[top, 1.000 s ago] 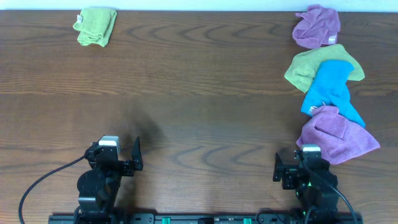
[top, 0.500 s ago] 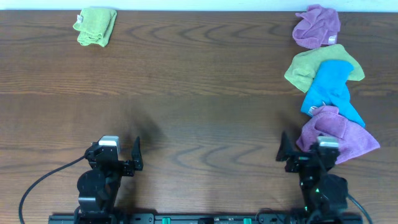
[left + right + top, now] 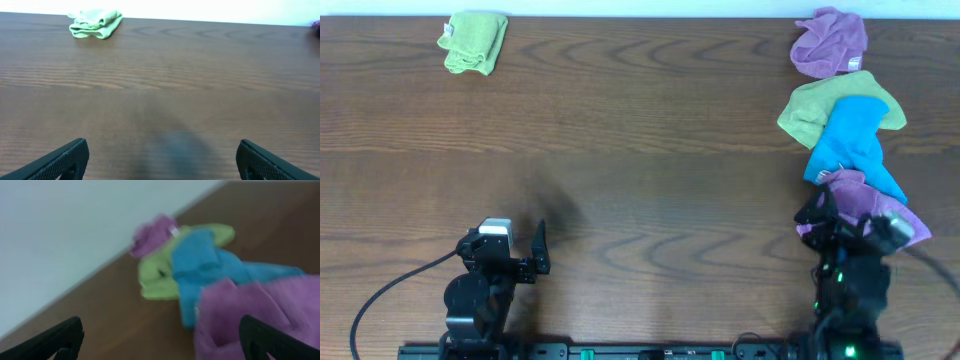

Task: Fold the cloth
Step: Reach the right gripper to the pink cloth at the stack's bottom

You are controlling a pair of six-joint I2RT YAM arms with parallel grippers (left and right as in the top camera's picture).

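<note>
My right gripper will swing outward to the right in the overhead view next, tilting down onto the purple cloth (image 3: 258, 304) beside the blue one, where folds stand up.
Several crumpled cloths lie at the table's right: a purple one (image 3: 868, 203) nearest the front, a blue one (image 3: 852, 140), a green one (image 3: 808, 110) and another purple one (image 3: 830, 42) at the back. My right gripper (image 3: 840, 225) is open and empty, over the front edge of the near purple cloth (image 3: 250, 315); the blue cloth (image 3: 200, 260) and the green one (image 3: 155, 277) show beyond it in the blurred right wrist view. My left gripper (image 3: 510, 250) is open and empty near the front left, above bare wood (image 3: 160, 160).
A folded green cloth (image 3: 475, 40) lies at the far left corner, also in the left wrist view (image 3: 95, 24). The table's far edge meets a white wall (image 3: 75, 230). Dark wood (image 3: 640, 170) spans the middle.
My right arm has swung right and turned toward the cloth pile, reaching the near purple cloth. The left arm has not moved.
</note>
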